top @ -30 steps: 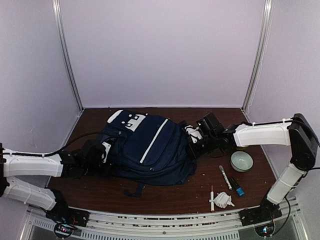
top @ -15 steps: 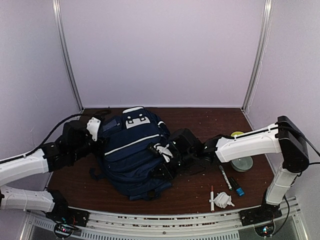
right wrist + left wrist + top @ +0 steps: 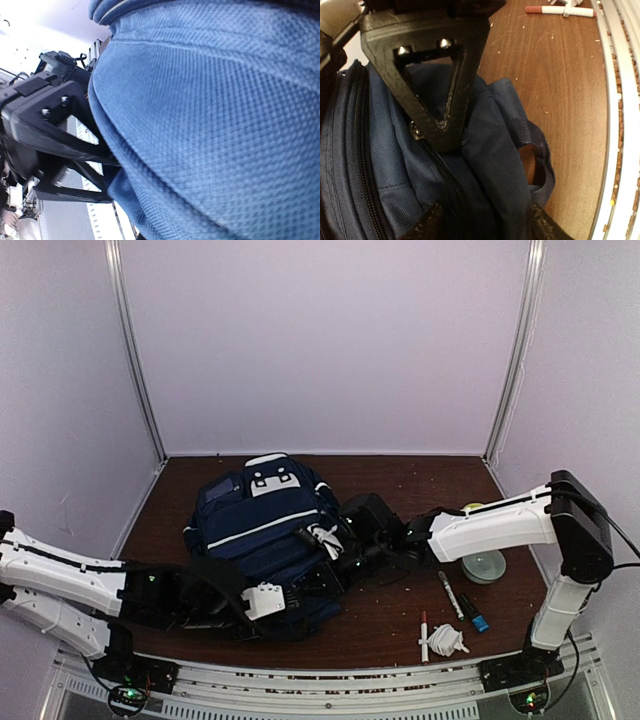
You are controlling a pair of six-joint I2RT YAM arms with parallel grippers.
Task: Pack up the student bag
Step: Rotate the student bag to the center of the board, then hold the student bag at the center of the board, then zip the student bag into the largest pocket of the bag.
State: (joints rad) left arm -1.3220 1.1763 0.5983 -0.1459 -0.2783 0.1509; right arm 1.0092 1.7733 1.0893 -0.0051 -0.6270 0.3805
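Observation:
The zip pull is still near my left gripper, so my right gripper should next draw it outward to the bag's side edge facing the bowl and release it.
The student bag (image 3: 265,530) is navy with a white stripe and lies flat mid-table, its white-patched flap toward the back. My right gripper (image 3: 325,545) sits against its right side. In the left wrist view one black right finger (image 3: 442,137) presses the fabric by a metal zip pull. My left gripper (image 3: 268,602) is at the bag's near bottom edge. Its jaws stand wide apart around a fold of bag (image 3: 380,185) and strap, so the left gripper (image 3: 485,227) is open. Blue bag cloth (image 3: 225,100) fills the right wrist view and hides that gripper's fingers.
On the right of the table stand a pale bowl (image 3: 484,565), a white marker (image 3: 449,592), a blue-capped marker (image 3: 474,615), a red-tipped pen (image 3: 424,633) and a crumpled white item (image 3: 447,640). The pen (image 3: 560,10) also lies near the front rail (image 3: 320,680).
The bag was turned clockwise on the table, still lying flat. My left arm swung from the bag's far left side round to its near edge, jaws wider. The right gripper stayed on the bag.

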